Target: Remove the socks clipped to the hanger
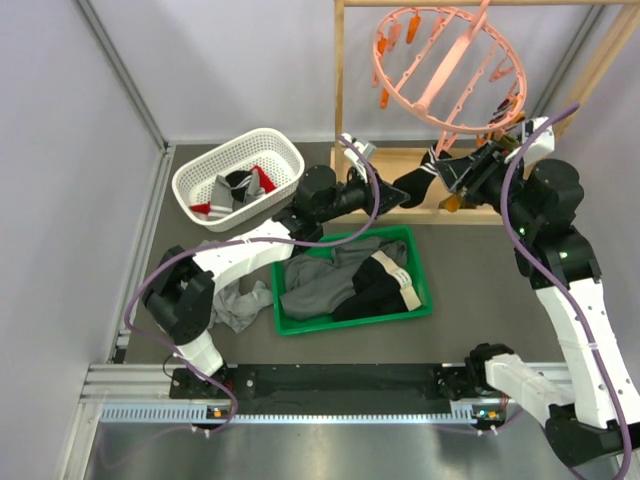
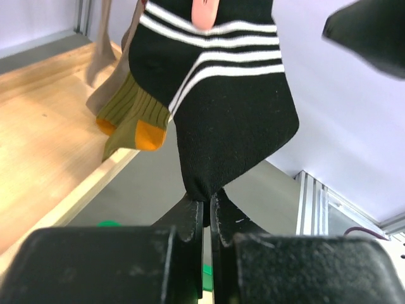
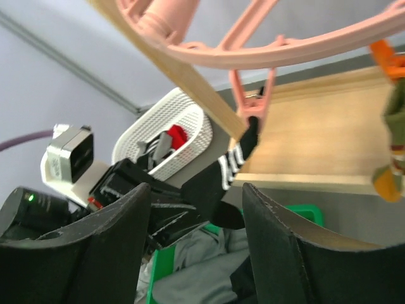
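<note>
The left gripper swings to the left in the top view and down to release next, as the white basket already holding socks lies below it that way.
The round pink hanger hangs from the wooden rack at the back right. A black sock with white stripes hangs from a pink clip. My left gripper is shut on its toe end; it also shows in the top view. An olive sock with orange tips and a tan sock hang beside it. My right gripper is open and empty, just right of the black striped sock, below the hanger's rim.
A white basket at the back left holds red, grey and black socks. A green bin holds larger grey and black garments. A grey cloth lies left of the bin. The wooden rack base stands behind the bin.
</note>
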{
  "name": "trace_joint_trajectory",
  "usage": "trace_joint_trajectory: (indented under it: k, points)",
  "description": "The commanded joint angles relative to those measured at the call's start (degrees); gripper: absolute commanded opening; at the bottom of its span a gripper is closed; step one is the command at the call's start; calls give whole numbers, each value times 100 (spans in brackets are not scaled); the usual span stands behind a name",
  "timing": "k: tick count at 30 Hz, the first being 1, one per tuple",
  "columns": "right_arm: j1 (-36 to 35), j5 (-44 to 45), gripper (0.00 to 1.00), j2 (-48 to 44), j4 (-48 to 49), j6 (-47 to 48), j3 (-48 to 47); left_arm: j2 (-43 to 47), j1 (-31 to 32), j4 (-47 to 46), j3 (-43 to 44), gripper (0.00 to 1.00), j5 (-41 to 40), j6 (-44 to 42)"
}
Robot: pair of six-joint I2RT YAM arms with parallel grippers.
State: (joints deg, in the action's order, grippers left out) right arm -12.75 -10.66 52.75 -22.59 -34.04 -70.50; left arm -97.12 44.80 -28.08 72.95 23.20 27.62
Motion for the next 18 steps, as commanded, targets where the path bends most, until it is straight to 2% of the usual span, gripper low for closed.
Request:
trace_joint_trajectory:
  k: [1,8,16,18]
  points:
    - [-87,906,59,217,-992,82,-692,308,12,-427,-140,0,79,68]
    - [-96,1039,60,902,-1424,363,-1562,413,12,-392,-211,0,88,60]
    - [-105,1048,59,1352,-1117,398,-1801,484,12,-409,-255,0,71,95]
    - [-104,1039,59,1378,-775,416,-1696,484,12,-418,-272,0,71,112]
